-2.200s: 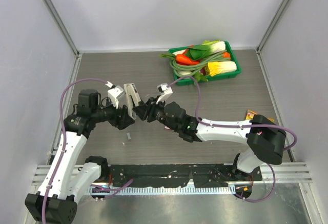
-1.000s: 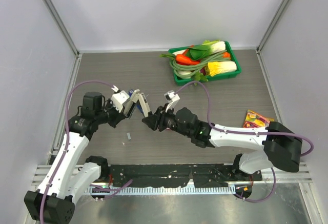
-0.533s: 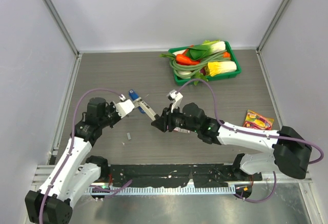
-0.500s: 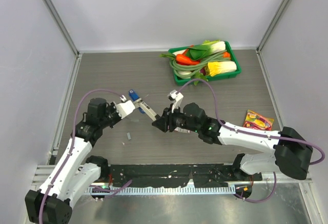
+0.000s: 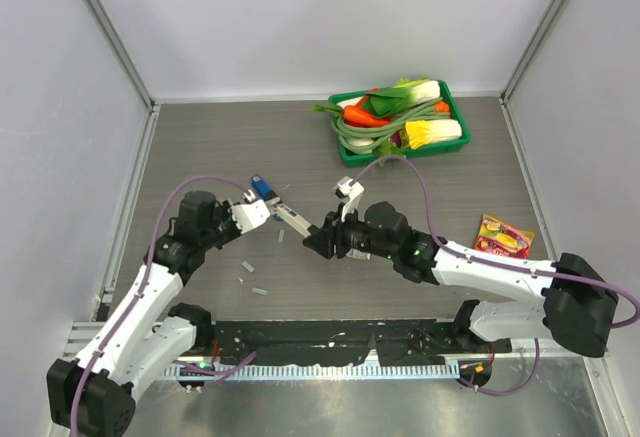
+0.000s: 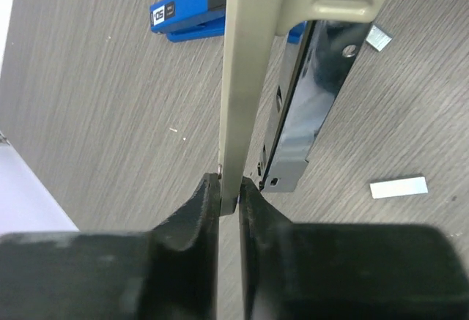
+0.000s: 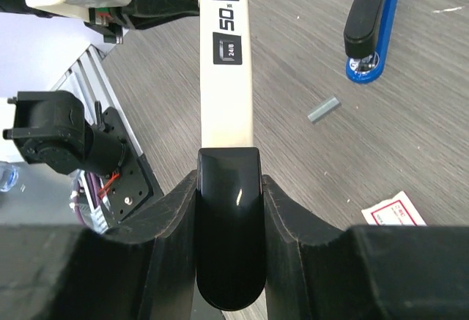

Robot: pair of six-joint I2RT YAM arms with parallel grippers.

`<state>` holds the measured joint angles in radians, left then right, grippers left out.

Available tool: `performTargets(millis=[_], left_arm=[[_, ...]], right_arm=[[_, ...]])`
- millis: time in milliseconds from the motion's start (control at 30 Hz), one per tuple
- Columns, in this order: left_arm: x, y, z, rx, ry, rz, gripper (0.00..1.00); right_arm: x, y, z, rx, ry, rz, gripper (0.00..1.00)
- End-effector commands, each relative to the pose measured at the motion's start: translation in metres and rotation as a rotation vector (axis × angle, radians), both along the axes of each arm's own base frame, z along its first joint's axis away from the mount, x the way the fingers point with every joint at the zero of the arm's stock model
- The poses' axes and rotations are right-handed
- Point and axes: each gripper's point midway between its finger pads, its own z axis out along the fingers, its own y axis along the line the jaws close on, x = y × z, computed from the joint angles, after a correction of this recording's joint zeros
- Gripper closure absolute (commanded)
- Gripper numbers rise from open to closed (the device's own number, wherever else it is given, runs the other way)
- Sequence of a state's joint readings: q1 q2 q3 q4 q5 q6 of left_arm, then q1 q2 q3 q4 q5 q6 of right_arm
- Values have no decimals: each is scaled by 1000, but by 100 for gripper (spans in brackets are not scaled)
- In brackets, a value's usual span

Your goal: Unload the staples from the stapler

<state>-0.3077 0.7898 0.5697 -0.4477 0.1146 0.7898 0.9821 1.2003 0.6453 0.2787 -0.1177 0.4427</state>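
Note:
I need to move my right gripper left in the top view next, past the blue stapler and down onto bare tabletop, clear of staple strips, to release.
A white stapler (image 5: 291, 219) with a black front end hangs low over the table between both arms. My left gripper (image 5: 268, 211) is shut on the thin edge of its beige base (image 6: 249, 56), and the dark magazine (image 6: 306, 115) swings open beside it. My right gripper (image 7: 229, 221) is shut on the black front end of the stapler (image 7: 226, 78). Short silvery staples strips lie on the table: one (image 5: 282, 236) under the stapler, two more (image 5: 245, 268) (image 5: 259, 290) nearer the front. The left wrist view shows two strips (image 6: 398, 187) (image 6: 378, 38); the right wrist view shows one (image 7: 324, 109).
A blue stapler (image 5: 262, 186) lies just behind the white one, also seen as the blue stapler (image 6: 187, 18) (image 7: 372, 23). A green basket (image 5: 345, 151) of vegetables stands at the back right. A snack packet (image 5: 505, 234) lies at the right. A white-and-pink box (image 7: 396, 210) lies near my right gripper.
Both arms have carried the white stapler lower and a little right, tilting it flatter. Two more staple strips now lie on the table where only one lay before.

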Motion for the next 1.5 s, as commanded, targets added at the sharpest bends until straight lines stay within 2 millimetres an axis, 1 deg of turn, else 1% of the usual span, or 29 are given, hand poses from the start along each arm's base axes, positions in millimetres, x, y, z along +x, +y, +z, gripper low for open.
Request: performTargets(millis=[0,33,67,100,167,200,333,400,433,500,533,567,633,667,700,733,767,800,833,867,900,1000,1200,1267,1300,1367,1400,1433,1467], left_arm=[[11,0,52,-133,-5,141,77],[8,-4,55,-186,39,166,71],[-1,-8,48,-199,116,170,66],[-2,-17,61,-250,128,155,64],[-8,-25,67,-310,185,168,58],[-14,-32,67,-337,220,141,56],[-22,-37,80,-394,263,167,37],[-21,-34,96,-426,244,215,34],[-19,-30,101,-428,231,242,32],[-21,-27,112,-455,231,272,31],[-21,-24,116,-468,230,291,30],[-21,-22,119,-478,231,309,30],[-20,-15,120,-500,240,368,29],[-19,-10,120,-499,233,398,29],[-18,-7,121,-513,233,430,28],[-17,-1,121,-519,225,465,28],[-16,2,124,-530,219,482,27],[-16,5,126,-540,217,497,27],[-15,10,128,-557,217,525,25],[-14,13,131,-565,219,539,25],[-15,12,132,-577,231,535,25],[-16,20,134,-589,235,568,25],[-22,25,124,-588,229,595,24],[-24,26,119,-586,233,604,24],[-25,26,118,-587,233,607,24],[-26,29,113,-578,236,624,24],[-27,30,113,-581,231,630,24],[-27,31,111,-580,237,639,24],[-28,32,109,-578,240,646,24]], right_arm=[[19,13,39,99,-69,-42,99],[25,16,52,116,-89,-60,99],[30,18,52,106,-99,-69,99],[35,23,69,127,-124,-77,99],[43,27,78,128,-146,-95,99],[49,33,90,142,-162,-102,99],[63,50,110,157,-194,-109,99],[68,60,123,173,-209,-99,99],[72,67,114,157,-200,-93,99],[74,77,122,175,-209,-71,99],[77,85,112,160,-196,-63,99],[78,90,111,155,-198,-56,99],[77,103,117,156,-224,-36,99],[81,112,103,129,-220,-33,99],[79,121,110,136,-239,-21,99],[83,125,111,129,-265,-25,99],[88,135,94,99,-260,-17,99],[93,143,104,115,-280,-20,99],[97,150,100,104,-292,-15,99],[104,160,83,73,-285,-10,99],[109,169,93,84,-299,-9,99],[123,190,84,56,-317,1,99],[145,215,59,-4,-382,1,99],[151,219,53,-20,-404,-4,99],[154,223,59,-15,-428,-4,99],[164,229,47,-38,-440,-32,99],[168,232,56,-27,-469,-51,99],[173,236,45,-42,-474,-62,99],[175,238,46,-43,-486,-75,99]])
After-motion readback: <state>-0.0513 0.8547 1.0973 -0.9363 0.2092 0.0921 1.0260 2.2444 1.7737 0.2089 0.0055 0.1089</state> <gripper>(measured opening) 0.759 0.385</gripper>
